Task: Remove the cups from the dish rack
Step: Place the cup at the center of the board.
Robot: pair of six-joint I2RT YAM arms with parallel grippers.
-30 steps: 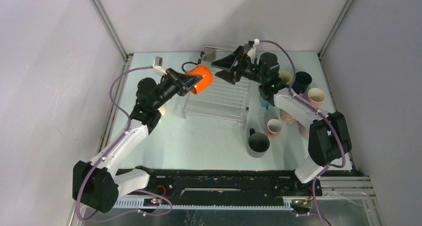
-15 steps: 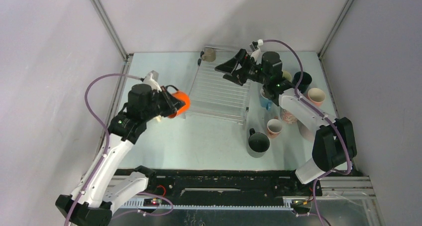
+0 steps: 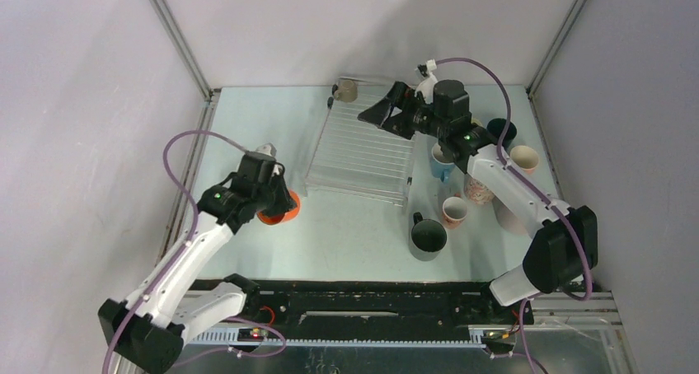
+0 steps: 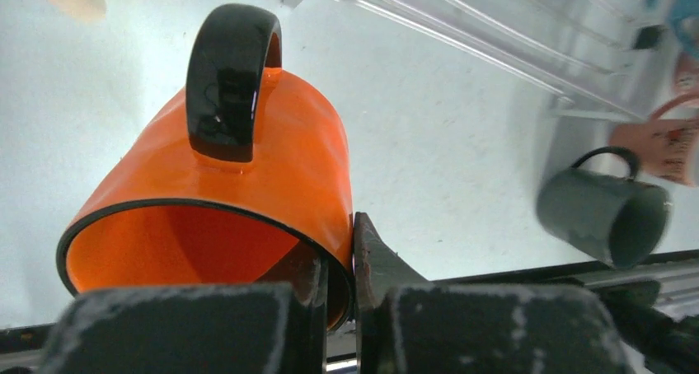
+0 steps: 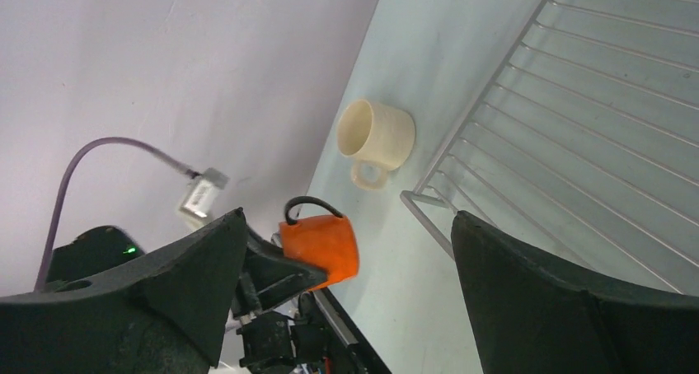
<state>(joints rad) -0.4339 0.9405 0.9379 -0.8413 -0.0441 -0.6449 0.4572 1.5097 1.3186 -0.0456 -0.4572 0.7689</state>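
The tilted orange cup should go down to the clear tabletop beside the rack, as that spot is below my left gripper. My left gripper should turn the cup upright there and let go of the cup's rim.
My left gripper (image 3: 279,203) is shut on the rim of an orange cup (image 4: 239,168) with a black handle: one finger inside, one outside. It holds the cup tilted, low over the table, left of the dish rack's (image 3: 363,156) near left corner. The orange cup (image 5: 320,249) also shows in the right wrist view. My right gripper (image 3: 386,110) hangs open above the rack's far end, with nothing between its fingers. A taupe cup (image 3: 347,90) stands at the rack's far left corner. The wires I can see carry no cups.
Right of the rack stand several cups: blue (image 3: 441,161), dark teal (image 3: 500,132), peach (image 3: 523,157), speckled (image 3: 476,191), pink (image 3: 453,212) and a dark grey mug (image 3: 429,236). A cream cup (image 5: 377,135) stands left of the rack. Walls close in the table's sides.
The left arm has carried the orange cup from the middle of the rack's left edge frontward and down to the table's left side. The right gripper stayed open over the rack, shifting only slightly.
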